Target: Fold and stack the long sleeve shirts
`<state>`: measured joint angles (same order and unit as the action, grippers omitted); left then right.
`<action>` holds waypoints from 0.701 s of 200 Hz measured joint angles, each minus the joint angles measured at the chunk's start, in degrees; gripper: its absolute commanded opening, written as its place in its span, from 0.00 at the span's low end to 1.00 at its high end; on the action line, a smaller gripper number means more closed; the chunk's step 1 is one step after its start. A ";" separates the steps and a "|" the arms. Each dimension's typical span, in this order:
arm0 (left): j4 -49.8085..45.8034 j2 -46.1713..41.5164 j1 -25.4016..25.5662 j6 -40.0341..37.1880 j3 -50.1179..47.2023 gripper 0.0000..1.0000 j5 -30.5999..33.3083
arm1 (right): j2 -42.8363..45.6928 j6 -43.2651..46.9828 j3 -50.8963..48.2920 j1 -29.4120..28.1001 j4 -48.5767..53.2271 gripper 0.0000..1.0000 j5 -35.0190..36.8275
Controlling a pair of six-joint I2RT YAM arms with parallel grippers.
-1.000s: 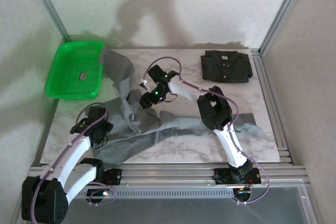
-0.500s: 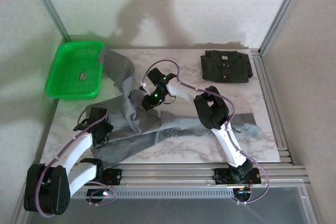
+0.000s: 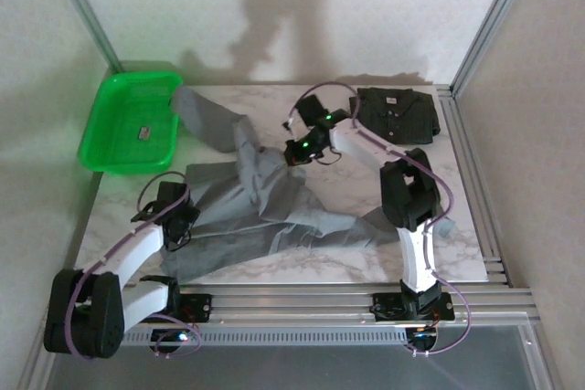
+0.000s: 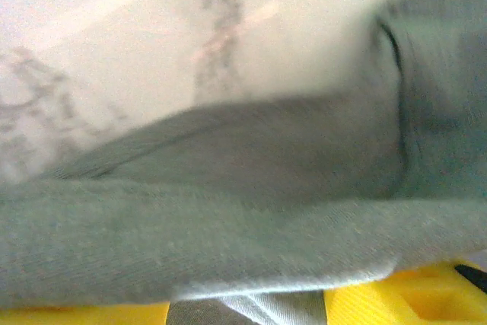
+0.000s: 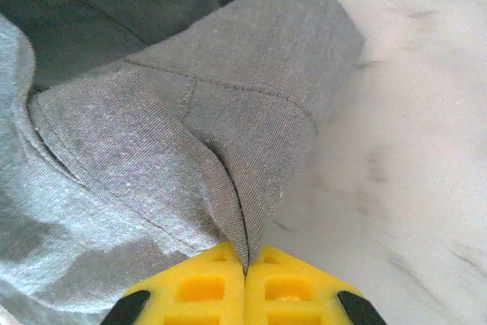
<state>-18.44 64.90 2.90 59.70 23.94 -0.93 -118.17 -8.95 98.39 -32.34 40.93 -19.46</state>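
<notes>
My right gripper holds the fold and next needs to move away from the tray and release it at the charcoal shirt's tray-side edge point(image 3: 359, 117), as that edge lies across bare marble from the bunched grey garment.
The medium grey shirt point(image 3: 265, 207) lies spread over the left and middle of the marble table, one sleeve point(image 3: 206, 116) reaching toward the tray. My right gripper point(image 3: 294, 151) is shut on a fold of its edge; in the right wrist view the cloth point(image 5: 152, 135) is pinched where the yellow pads point(image 5: 245, 268) meet. My left gripper point(image 3: 175, 221) sits at the middle of the shirt's left edge. There, grey cloth point(image 4: 228, 211) drapes over and fills the gap between its yellow pads point(image 4: 247, 306). The charcoal shirt point(image 3: 393, 114) lies folded at the far right.
A green plastic tray point(image 3: 128, 125) holding a small dark item stands at the far left corner. Aluminium frame posts rise at both far corners. Bare marble point(image 3: 352, 194) shows between the grey shirt and the right arm.
My right gripper has moved away and to the right, drawing the grey shirt with it, so the bunched cloth now lies flatter and wider. The left gripper has barely shifted.
</notes>
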 measured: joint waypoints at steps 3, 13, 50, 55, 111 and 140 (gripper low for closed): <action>0.63 0.52 0.02 -0.07 0.24 0.52 -0.31 | 0.26 -0.20 0.09 0.50 0.37 0.00 0.13; 2.03 2.84 0.04 -0.66 1.42 0.52 -0.68 | 0.81 -0.76 0.17 2.23 1.55 0.00 2.19; 3.74 9.16 -0.11 -2.80 5.27 0.52 1.31 | 1.07 -2.56 0.17 9.88 4.81 0.02 10.34; 3.96 9.90 -0.11 -2.99 5.73 0.52 1.51 | 1.07 -2.80 0.28 10.82 5.20 0.03 11.15; 6.56 15.74 -0.13 -4.92 9.73 0.52 3.37 | 1.07 -4.35 2.14 14.45 7.30 0.00 18.82; 6.84 19.41 -0.13 -5.97 13.07 0.52 3.80 | 0.83 -5.99 2.29 17.29 5.90 0.00 22.16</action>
<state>-11.60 84.31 2.76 53.74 37.01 2.87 -117.34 -14.94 100.68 -15.05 46.83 2.70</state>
